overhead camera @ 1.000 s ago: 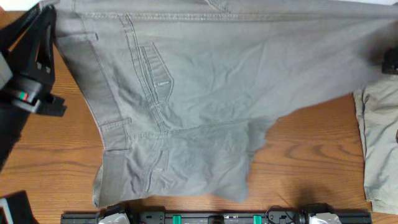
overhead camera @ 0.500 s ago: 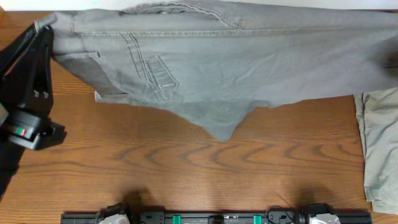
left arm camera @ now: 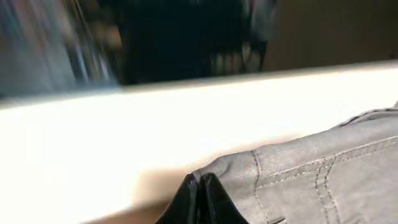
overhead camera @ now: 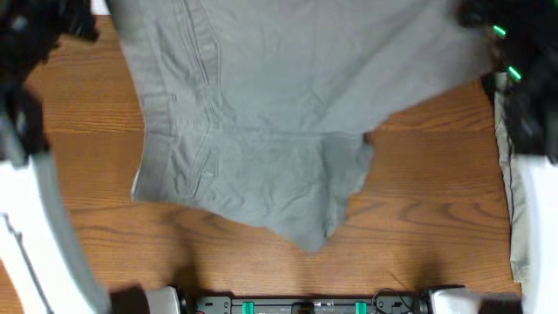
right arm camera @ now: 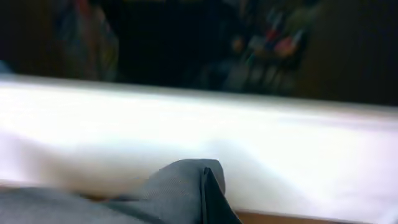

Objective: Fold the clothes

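Only the lower part of the shorts (overhead camera: 279, 131) rests on the tabletop, so next I will lower my right gripper outward and lay the shorts' corner by the table's far edge.
The mid-grey shorts (overhead camera: 279, 131) hang spread between my two arms, their lower part draped on the wooden table (overhead camera: 87, 166) and a pointed hem reaching near the front edge. My left gripper (left arm camera: 200, 179) is shut on a stitched corner of the shorts (left arm camera: 323, 174); overhead it is blurred at the top left (overhead camera: 87, 16). My right gripper (right arm camera: 206, 174) is shut on the opposite corner of the shorts (right arm camera: 177, 186), at the top right (overhead camera: 469, 13) overhead. The pale khaki-green trousers (overhead camera: 506, 201) lie at the right edge, mostly hidden by my right arm.
A black rail (overhead camera: 305, 306) with arm bases runs along the table's front edge. White arm links stand at the left (overhead camera: 44, 235) and right (overhead camera: 536, 227) sides. Beyond the table's far edge both wrist views show a white surface and a dark, blurred background.
Both arms have swung fast and blur. The shorts, swung toward the far edge half a second ago, now reach back down toward the front edge. Both grips have held.
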Robot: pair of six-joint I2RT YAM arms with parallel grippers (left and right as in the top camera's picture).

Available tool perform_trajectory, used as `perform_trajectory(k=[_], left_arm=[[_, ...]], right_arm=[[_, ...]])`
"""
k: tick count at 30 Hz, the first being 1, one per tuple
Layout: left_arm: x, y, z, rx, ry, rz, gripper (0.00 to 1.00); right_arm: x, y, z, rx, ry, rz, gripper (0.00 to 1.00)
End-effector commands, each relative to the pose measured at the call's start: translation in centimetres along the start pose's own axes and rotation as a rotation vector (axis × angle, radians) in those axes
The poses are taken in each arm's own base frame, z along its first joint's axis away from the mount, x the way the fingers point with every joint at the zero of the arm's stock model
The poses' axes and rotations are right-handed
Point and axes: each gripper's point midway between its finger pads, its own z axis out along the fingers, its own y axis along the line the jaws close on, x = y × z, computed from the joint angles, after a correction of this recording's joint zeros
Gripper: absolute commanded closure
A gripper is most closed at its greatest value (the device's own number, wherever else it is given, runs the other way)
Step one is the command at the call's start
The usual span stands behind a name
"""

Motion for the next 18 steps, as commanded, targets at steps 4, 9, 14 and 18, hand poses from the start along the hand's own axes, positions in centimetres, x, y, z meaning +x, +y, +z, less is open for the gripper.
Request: perform_trajectory(k=[4,9,14,18], left_arm=[[14.9,10.9,10.5,-0.117,0.308,-0.137,0.94],[24.5,12.9,15.1,-0.09,0.469,-0.237,0.94],[27.6,13.5,16.2,-0.086,0.52,-0.27,0.94],[27.3,13.7,16.1,-0.101,0.515,-0.261,0.94]], right_arm=[[11.6,0.2,12.4,-0.046,0.207,0.114,0.99],[19.8,1.1,18.3,-0.094,0.31,0.155,0.99],[23.9,1.1,19.6,-0.098,0.387,0.179,0.99],[24.3,1.0,19.4,-0.101,0.406,0.151,0.99]])
